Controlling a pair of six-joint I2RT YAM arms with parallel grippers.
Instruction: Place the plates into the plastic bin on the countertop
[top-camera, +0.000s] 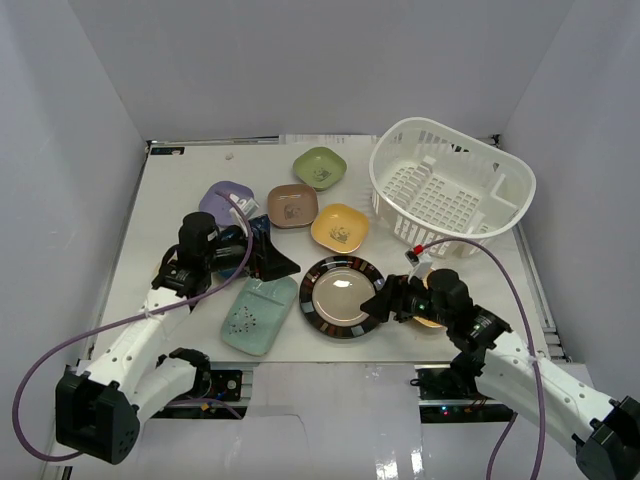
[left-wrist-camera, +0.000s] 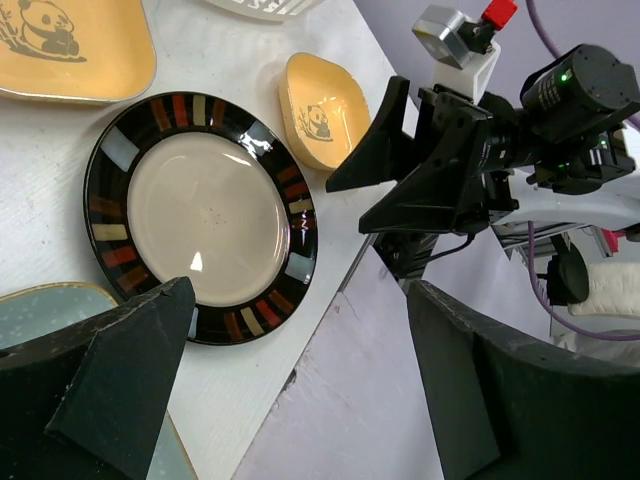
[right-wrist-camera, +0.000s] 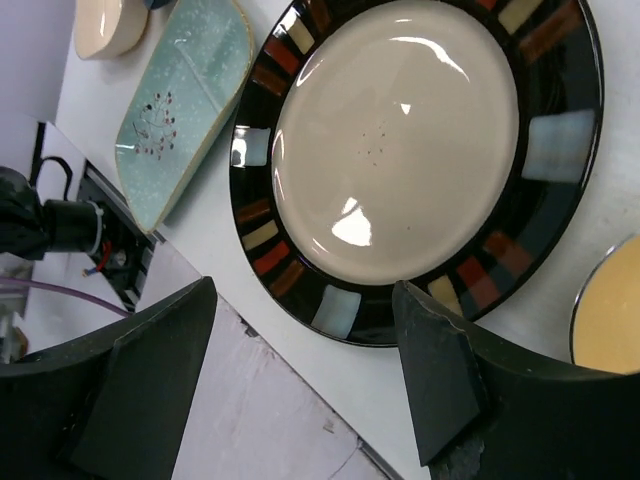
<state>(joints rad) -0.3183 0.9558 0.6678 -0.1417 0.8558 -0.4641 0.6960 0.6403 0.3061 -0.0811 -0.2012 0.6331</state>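
Note:
Next, my right gripper will lower and tilt flatter onto the plate's dark rim beside the orange dish, since the plate lies flat, its thin edge facing sideways.
The large round dark-rimmed plate (top-camera: 340, 296) (left-wrist-camera: 205, 215) (right-wrist-camera: 410, 150) lies near the countertop's (top-camera: 190, 180) front edge. My right gripper (top-camera: 383, 300) (right-wrist-camera: 295, 385) stands open at its right rim, holding nothing. Under that arm an orange dish (top-camera: 432, 318) (left-wrist-camera: 322, 108) (right-wrist-camera: 610, 325) is partly hidden. My left gripper (top-camera: 272, 255) (left-wrist-camera: 300, 390) hovers open and empty above the pale teal tray (top-camera: 260, 313) (right-wrist-camera: 180, 100). Green (top-camera: 320, 167), brown (top-camera: 292, 205), yellow (top-camera: 339, 227) (left-wrist-camera: 60, 45) and lavender (top-camera: 225, 203) dishes lie behind. The white plastic bin (top-camera: 450, 187) holds no plate.
Pale grey panels (top-camera: 70, 150) wall the countertop on three sides. The front edge (right-wrist-camera: 300, 370) runs just below the large plate. Purple cables (top-camera: 510, 290) trail from both arms.

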